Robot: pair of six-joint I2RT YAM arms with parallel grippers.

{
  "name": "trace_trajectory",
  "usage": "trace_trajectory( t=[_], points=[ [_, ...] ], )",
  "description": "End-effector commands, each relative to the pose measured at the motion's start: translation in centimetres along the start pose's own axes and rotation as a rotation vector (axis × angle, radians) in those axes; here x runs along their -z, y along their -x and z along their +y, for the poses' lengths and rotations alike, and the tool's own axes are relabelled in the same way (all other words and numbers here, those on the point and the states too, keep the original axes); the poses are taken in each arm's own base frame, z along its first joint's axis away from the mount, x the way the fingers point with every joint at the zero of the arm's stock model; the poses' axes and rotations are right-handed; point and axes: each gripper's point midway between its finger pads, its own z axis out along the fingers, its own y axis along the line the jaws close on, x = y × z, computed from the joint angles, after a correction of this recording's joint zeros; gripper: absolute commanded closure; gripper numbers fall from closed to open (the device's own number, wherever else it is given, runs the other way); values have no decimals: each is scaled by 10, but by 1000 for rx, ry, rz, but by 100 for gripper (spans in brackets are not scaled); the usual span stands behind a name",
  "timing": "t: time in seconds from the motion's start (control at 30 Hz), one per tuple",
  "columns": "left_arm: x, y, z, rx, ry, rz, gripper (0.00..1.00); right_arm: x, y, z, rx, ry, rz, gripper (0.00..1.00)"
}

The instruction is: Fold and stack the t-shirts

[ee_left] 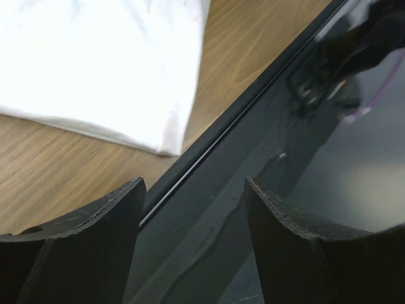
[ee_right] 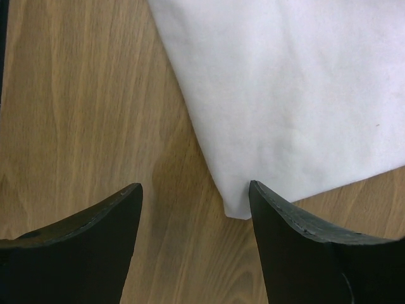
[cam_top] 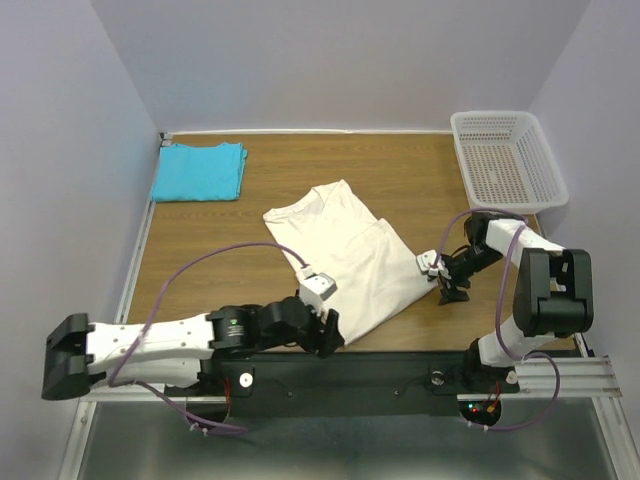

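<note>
Next, my left gripper lowers its open fingers around the cream t-shirt's near corner, which lies below the gripper, to its right in the top view.
The cream-white t-shirt (cam_top: 345, 255) lies partly folded and slanted in the middle of the table. The turquoise t-shirt (cam_top: 200, 170) sits folded in the far left corner. My left gripper (cam_top: 328, 337) hovers at the cream shirt's near corner, by the table's front edge. In the left wrist view the left gripper (ee_left: 193, 196) is open over the black base rail, with the cream t-shirt (ee_left: 107, 69) off to the upper left. My right gripper (cam_top: 452, 293) is at the shirt's right corner. The right gripper (ee_right: 195, 196) is open just above the wood; the cream t-shirt (ee_right: 285, 95) has its corner beside one finger.
A white mesh basket (cam_top: 505, 160) stands at the back right. The black base rail (cam_top: 380, 375) runs along the near edge under the left gripper. Lilac walls close the table at the back and on both sides.
</note>
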Motion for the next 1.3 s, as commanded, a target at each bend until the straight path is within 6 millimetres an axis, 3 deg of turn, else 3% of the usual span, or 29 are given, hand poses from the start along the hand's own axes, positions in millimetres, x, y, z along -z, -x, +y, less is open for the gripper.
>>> trace_trajectory(
  t=[0.0,0.23,0.37,0.67,0.93,1.07,1.27],
  points=[
    [-24,-6,-8,-190,-4,95,25,3,-6,-24,239,-16,44,27],
    [-59,-19,-16,-389,41,184,25,-1,-6,-27,219,-19,30,30],
    [-67,-22,-22,-417,43,204,25,-2,-5,-28,210,-19,24,31],
    [-94,-45,-10,-505,154,285,31,-4,-7,-27,176,-11,15,33],
    [-96,-42,10,-511,297,287,36,-6,-9,-24,168,1,18,34],
    [-95,-50,15,-499,318,319,40,-7,-11,-23,168,7,22,35],
    [-100,-70,21,-496,318,397,57,-9,-12,-24,154,14,16,35]
  ],
)
